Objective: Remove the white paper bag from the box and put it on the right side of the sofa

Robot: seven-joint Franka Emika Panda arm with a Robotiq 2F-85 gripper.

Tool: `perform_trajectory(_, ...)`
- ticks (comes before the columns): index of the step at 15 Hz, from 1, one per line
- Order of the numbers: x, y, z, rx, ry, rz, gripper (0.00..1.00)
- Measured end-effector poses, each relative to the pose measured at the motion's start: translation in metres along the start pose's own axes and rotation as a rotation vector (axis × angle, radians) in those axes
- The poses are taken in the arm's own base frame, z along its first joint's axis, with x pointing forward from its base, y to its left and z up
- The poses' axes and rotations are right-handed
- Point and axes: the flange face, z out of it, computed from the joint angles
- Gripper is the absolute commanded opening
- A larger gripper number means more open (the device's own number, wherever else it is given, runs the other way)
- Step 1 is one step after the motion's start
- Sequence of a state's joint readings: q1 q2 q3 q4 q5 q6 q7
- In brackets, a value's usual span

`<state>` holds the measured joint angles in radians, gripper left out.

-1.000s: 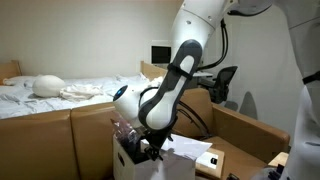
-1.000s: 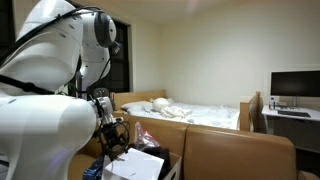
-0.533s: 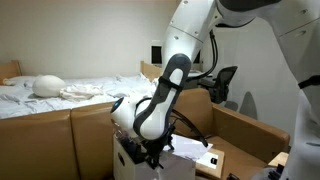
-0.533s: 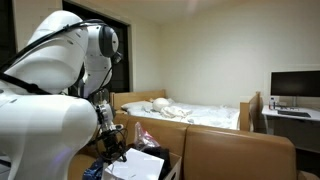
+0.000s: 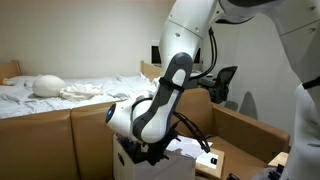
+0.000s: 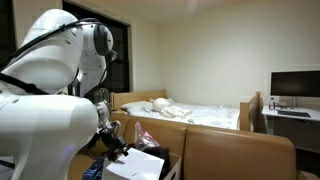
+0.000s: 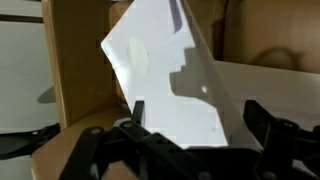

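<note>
I should close my gripper: the white paper bag's top edge [image 7: 193, 141] is already between its fingers in the wrist view.
The white paper bag [image 7: 160, 70] lies on top of the box [image 7: 72, 80] and fills the middle of the wrist view. My gripper [image 7: 197, 115] is open, with one finger on each side of the bag's lower part. In both exterior views the arm bends down into the white box [image 5: 128, 165], which stands on the tan sofa [image 5: 60, 125]. The gripper [image 5: 152, 156] is at the top of the box. The bag's white edge [image 5: 186, 149] shows beside it. In an exterior view the bag [image 6: 142, 163] sticks out of the box next to the wrist [image 6: 112, 148].
A small brown carton with a white label [image 5: 214, 158] lies on the sofa seat beside the box. A bed with white sheets [image 5: 60, 90] stands behind the sofa backrest [image 6: 235, 150]. A monitor [image 6: 294, 85] and an office chair [image 5: 226, 78] stand further back.
The arm has bent lower over the box, and the wrist has sunk closer to it. The bag and box have stayed in place.
</note>
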<state>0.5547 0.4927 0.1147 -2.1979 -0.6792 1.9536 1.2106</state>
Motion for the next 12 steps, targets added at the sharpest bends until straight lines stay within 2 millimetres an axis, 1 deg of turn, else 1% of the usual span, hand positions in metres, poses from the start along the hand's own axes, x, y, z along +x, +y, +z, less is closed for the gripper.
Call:
perform_trajectory(1,-0.001,0.003,-0.001,-0.026,0.000,0.036,0.74)
perform_trajectory(3,-0.003,0.012,-0.004,-0.068,-0.002,0.111,0.69)
perform_trajectory(4,-0.003,0.016,-0.007,-0.082,-0.002,0.139,0.64)
perform_trajectory(7,-0.002,0.024,-0.012,-0.100,-0.003,0.173,0.42)
perform_trajectory(11,0.006,0.032,-0.004,-0.103,-0.020,0.194,0.16)
perform_trajectory(12,0.009,0.035,-0.002,-0.104,-0.024,0.199,0.12)
